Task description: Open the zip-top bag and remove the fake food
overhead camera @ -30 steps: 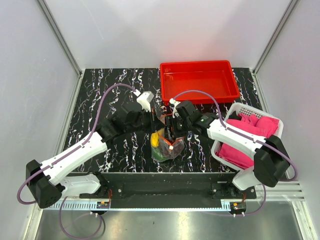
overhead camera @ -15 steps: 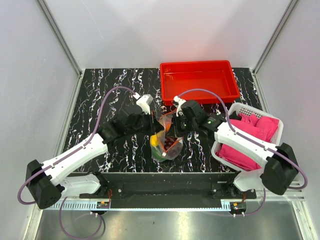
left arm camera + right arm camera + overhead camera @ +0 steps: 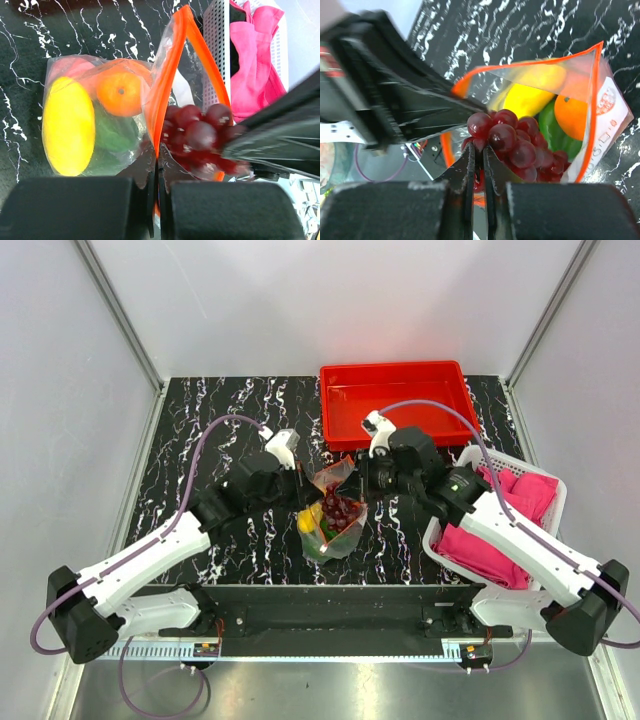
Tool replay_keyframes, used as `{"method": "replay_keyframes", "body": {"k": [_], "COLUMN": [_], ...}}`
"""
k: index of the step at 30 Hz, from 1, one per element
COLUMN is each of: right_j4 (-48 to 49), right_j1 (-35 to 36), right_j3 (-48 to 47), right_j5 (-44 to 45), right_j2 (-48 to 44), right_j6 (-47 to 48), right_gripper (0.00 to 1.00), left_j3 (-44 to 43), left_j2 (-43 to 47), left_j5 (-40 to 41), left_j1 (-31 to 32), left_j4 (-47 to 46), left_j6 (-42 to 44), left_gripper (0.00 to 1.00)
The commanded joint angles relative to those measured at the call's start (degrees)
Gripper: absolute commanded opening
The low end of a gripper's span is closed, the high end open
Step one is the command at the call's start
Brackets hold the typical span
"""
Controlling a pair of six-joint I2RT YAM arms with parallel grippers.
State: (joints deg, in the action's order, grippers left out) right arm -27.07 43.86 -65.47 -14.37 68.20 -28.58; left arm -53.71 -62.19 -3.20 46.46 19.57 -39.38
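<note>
I will raise my right gripper clear of the bag's opening point(image 3: 340, 508), move outward over the red tray's near part and lower to release, as the tray is empty.
The zip-top bag point(image 3: 331, 530) stands open mid-table, its orange-red zip strip point(image 3: 167, 85) spread. My left gripper point(image 3: 159, 162) is shut on the strip's near edge and holds the mouth up; it shows in the top view point(image 3: 303, 490). My right gripper point(image 3: 481, 152) is shut on the dark red grape bunch point(image 3: 512, 142) and holds it in the bag's mouth point(image 3: 340, 508), still partly inside. Inside the bag lie a yellow oblong fruit point(image 3: 67, 125), an orange ball point(image 3: 120, 92) and a green pepper point(image 3: 116, 134).
A red tray point(image 3: 398, 405) stands at the back right. A white basket point(image 3: 487, 462) of pink cloths sits at the right, close to my right arm. The black marbled table point(image 3: 200, 430) lies under everything.
My right gripper has lifted up and to the right, drawing the grape bunch out of the bag's mouth. My left gripper has kept its hold on the zip strip.
</note>
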Motion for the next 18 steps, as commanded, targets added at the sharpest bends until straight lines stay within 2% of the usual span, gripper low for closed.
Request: {"method": "replay_keyframes", "body": {"k": [1, 18], "right_j4": [0.7, -10.54], "right_j1": [0.18, -1.58], "right_j3": [-6.5, -30.75], "right_j5": [1.01, 11.73], "right_j2": [-2.81, 3.07], "right_j6": [-0.34, 8.01], "right_gripper": [0.01, 0.0], "left_j3": [1.33, 3.88], "left_j2": [1.46, 1.99], "left_j5": [1.27, 1.53], "left_j1": [0.13, 0.13], "left_j4": [-2.96, -3.14], "left_j6": [-0.44, -1.23], "left_gripper": [0.0, 0.0]}}
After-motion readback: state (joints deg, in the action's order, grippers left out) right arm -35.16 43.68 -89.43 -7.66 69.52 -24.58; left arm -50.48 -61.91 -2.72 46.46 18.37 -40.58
